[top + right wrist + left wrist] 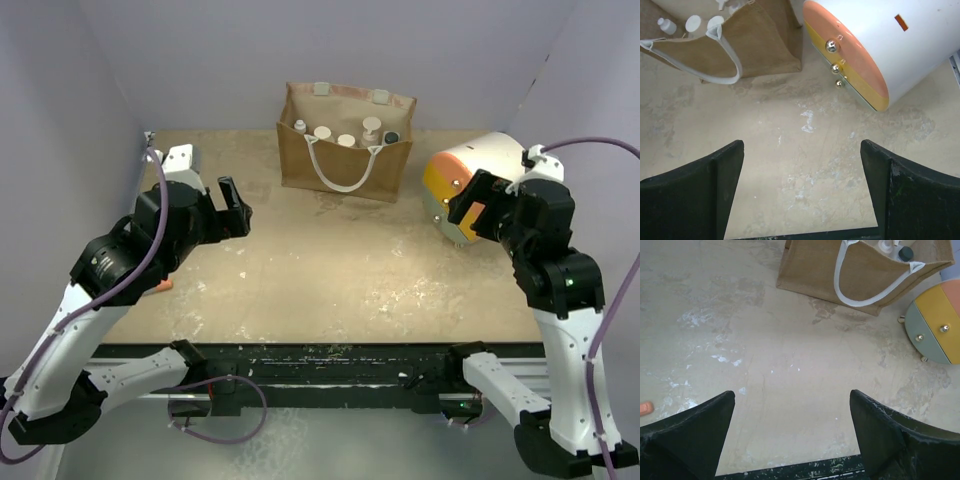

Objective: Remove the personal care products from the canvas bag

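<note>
I will move my right gripper outward and to the left in the top view next, onto the bag's side rim by the black cap (412, 134) (754, 3), because that thin rim is clear.
The tan canvas bag (295, 160) stands upright at the back middle of the table, its white rope handle hanging down the front. Several personal care products stand inside it, showing only their tops: white caps (322, 132) and one black cap (391, 137). The black cap (906, 253) also shows in the left wrist view, and white caps (692, 22) in the right wrist view. My left gripper (235, 208) hovers open, left of the bag and nearer than it. My right gripper (478, 205) is open too, to the bag's right. Both grippers (791, 392) (801, 142) hold nothing over bare tabletop.
A large white cylinder (475, 180) with an orange-and-yellow end lies on its side right of the bag, close against my right gripper. A small orange marker pen (160, 286) lies near the table's left edge under my left arm. Grey walls enclose the table.
</note>
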Tool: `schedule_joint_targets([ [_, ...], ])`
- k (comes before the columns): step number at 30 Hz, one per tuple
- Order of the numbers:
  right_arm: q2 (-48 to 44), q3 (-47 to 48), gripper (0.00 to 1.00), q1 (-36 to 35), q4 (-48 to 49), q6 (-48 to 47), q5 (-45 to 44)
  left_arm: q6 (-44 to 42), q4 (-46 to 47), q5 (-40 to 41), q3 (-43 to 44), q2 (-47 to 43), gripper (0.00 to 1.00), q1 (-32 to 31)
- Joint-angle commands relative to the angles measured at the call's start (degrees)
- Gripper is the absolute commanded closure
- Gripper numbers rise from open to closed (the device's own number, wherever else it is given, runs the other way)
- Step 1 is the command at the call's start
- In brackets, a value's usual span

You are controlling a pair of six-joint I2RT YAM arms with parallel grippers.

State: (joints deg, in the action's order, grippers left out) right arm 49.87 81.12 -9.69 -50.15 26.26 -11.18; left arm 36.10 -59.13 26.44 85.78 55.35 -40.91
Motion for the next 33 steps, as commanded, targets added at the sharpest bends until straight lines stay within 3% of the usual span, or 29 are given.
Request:
schedule_joint_targets([
  [1, 2.61, -0.63, 0.00, -0.06, 7.18, -1.77, -2.19, -3.97, 8.59, 1.38, -0.79, 2.37, 0.01, 0.14],
  [7, 6.87, -0.78, 0.00, -0.08, 15.25, -2.52, -0.65, -8.74, 14.50, 0.82, 1.64, 9.70, 0.01, 0.50],
  [15, 15.91, -0.41, 0.00, -0.09, 27.87, -2.10, 10.22, -20.71, 19.67, -5.05, 11.13, 24.28, 0.01, 3.37],
  [20, 24.48, 2.96, 0.00, -0.11, 32.99, -2.66, 15.05, -23.99, 22.60, -12.07, 18.37, 33.32, 0.01, 9.54],
  [33, 45.23, 19.87, 0.00, -0.06, 33.25, -3.05, 4.57, -17.14, 26.15, -24.41, 36.25, 53.75, 0.01, 21.50],
])
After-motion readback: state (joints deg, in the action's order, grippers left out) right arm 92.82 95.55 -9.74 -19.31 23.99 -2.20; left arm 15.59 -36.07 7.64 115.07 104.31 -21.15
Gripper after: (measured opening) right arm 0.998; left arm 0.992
